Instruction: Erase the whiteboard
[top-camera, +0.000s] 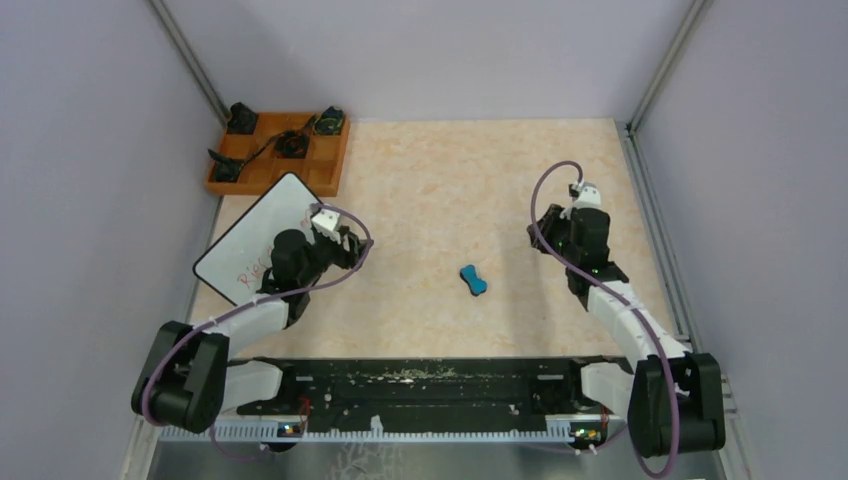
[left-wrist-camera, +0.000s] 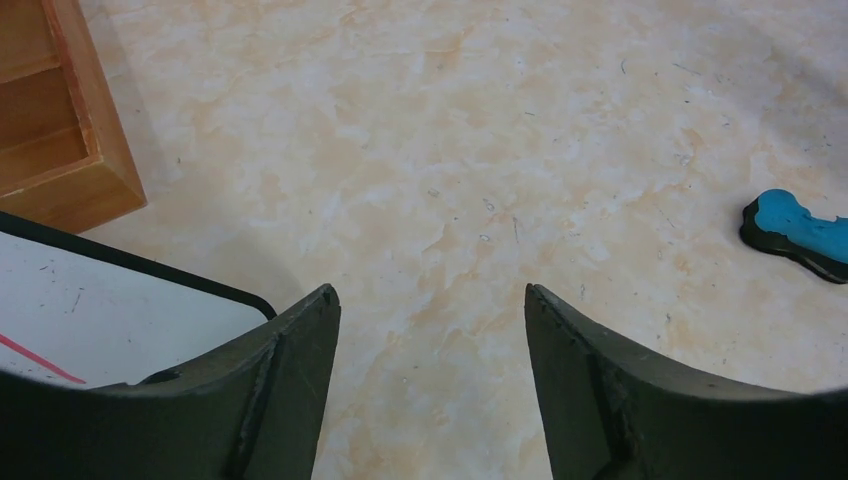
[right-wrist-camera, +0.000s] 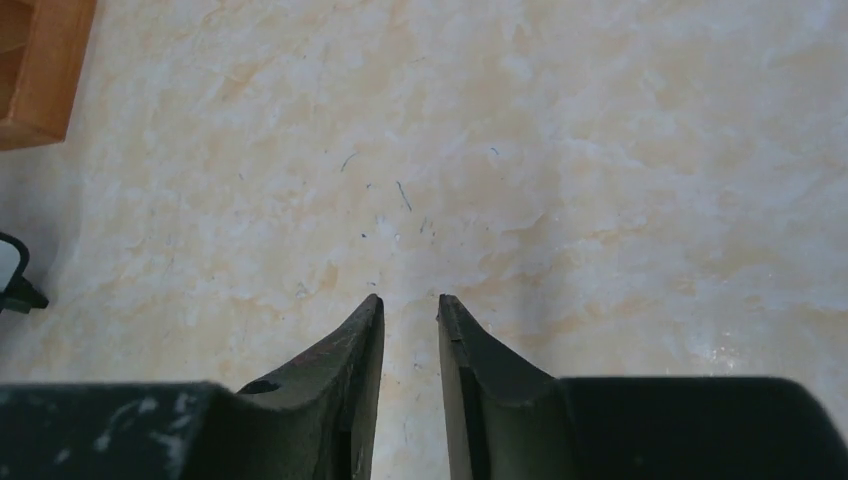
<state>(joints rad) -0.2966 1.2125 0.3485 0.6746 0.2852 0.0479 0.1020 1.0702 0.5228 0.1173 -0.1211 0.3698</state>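
The blue eraser is narrower at its middle, so I should open my right gripper, move it to the left in the top view and lower it around that waist (top-camera: 473, 279).
The whiteboard (top-camera: 255, 235) lies tilted at the left of the table, with red handwriting (top-camera: 255, 272) near its front edge. Its corner and a red stroke show in the left wrist view (left-wrist-camera: 110, 320). My left gripper (top-camera: 352, 248) hovers over the board's right edge. Its jaws stand wide open and empty (left-wrist-camera: 430, 295). A blue eraser (top-camera: 473, 280) lies on the table between the arms, and it shows at the right of the left wrist view (left-wrist-camera: 797, 228). My right gripper (top-camera: 540, 232) is right of the eraser, empty, its jaws almost together with a narrow gap (right-wrist-camera: 410, 300).
An orange compartmented wooden tray (top-camera: 280, 150) holding small black items stands behind the whiteboard at the back left. Its corner shows in the left wrist view (left-wrist-camera: 60, 150) and the right wrist view (right-wrist-camera: 35, 80). Grey walls enclose the table.
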